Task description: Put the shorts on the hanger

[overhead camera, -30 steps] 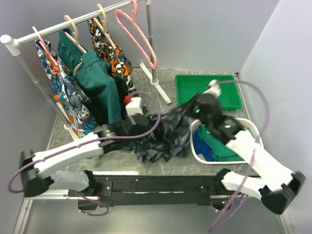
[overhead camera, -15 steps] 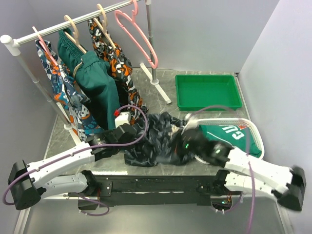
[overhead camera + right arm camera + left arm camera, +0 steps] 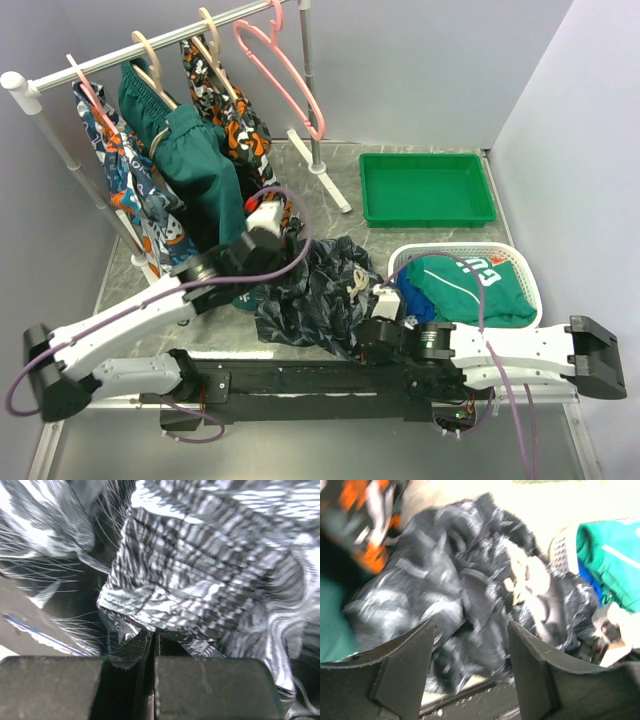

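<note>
I will move my left gripper outward to its right in the top view and down to pinch the shorts' far peak (image 3: 346, 243) (image 3: 483, 503), which sticks out below my gripper.
The shorts (image 3: 312, 292) lie crumpled on the table near its front edge, dark with a pale print, their white drawstring (image 3: 356, 283) on top. The pink hanger (image 3: 283, 72) hangs bare on the rail at the back. My left gripper (image 3: 252, 262) hovers over the left part of the heap; in the left wrist view it (image 3: 472, 630) stands open with the shorts (image 3: 460, 580) below it and nothing held. My right gripper (image 3: 366, 335) lies low at the front edge, shut on a fold of the shorts (image 3: 200, 570); the right wrist view shows fabric pinched at its tips (image 3: 152, 642).
A white basket (image 3: 524, 268) holding a green jersey (image 3: 465, 285) stands right of the heap, with a green tray (image 3: 425, 190) behind it. Plain green shorts (image 3: 195, 170) and orange-patterned shorts (image 3: 228, 105) hang on the rack at the left. The rack's pole (image 3: 311, 95) stands behind the heap.
My left gripper has opened and let go of the shorts. My right arm has swung down from the basket to the front edge, drawing the shorts with it.
</note>
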`<state>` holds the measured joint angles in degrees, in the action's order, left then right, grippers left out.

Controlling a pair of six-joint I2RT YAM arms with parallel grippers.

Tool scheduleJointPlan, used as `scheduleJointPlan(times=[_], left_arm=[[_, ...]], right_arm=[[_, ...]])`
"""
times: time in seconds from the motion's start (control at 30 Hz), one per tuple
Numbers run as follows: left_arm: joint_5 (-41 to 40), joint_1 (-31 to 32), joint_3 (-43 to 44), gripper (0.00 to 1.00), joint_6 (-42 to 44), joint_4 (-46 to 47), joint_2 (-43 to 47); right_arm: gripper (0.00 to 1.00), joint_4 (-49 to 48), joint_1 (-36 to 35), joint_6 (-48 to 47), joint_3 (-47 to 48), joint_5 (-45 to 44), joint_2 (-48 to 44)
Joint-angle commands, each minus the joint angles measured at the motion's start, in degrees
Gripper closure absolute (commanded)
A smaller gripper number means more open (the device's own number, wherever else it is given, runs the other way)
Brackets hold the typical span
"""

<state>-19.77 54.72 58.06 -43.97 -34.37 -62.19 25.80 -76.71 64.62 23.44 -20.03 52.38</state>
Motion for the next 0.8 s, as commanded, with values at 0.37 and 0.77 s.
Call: scheduleJointPlan(times=[0.37, 0.77], left_arm=[[-4.4, 0.1, 28.5, 0.42, 9.1, 3.9, -41.8], [-15.4, -0.9, 49.3, 0.35, 14.5, 2.1, -65.8]], right_arm=[[1.0, 5.2, -0.8, 8.1, -1.7, -7.4, -11.2], [1.0, 5.0, -1.3, 10.0, -2.3, -7.8, -11.9]])
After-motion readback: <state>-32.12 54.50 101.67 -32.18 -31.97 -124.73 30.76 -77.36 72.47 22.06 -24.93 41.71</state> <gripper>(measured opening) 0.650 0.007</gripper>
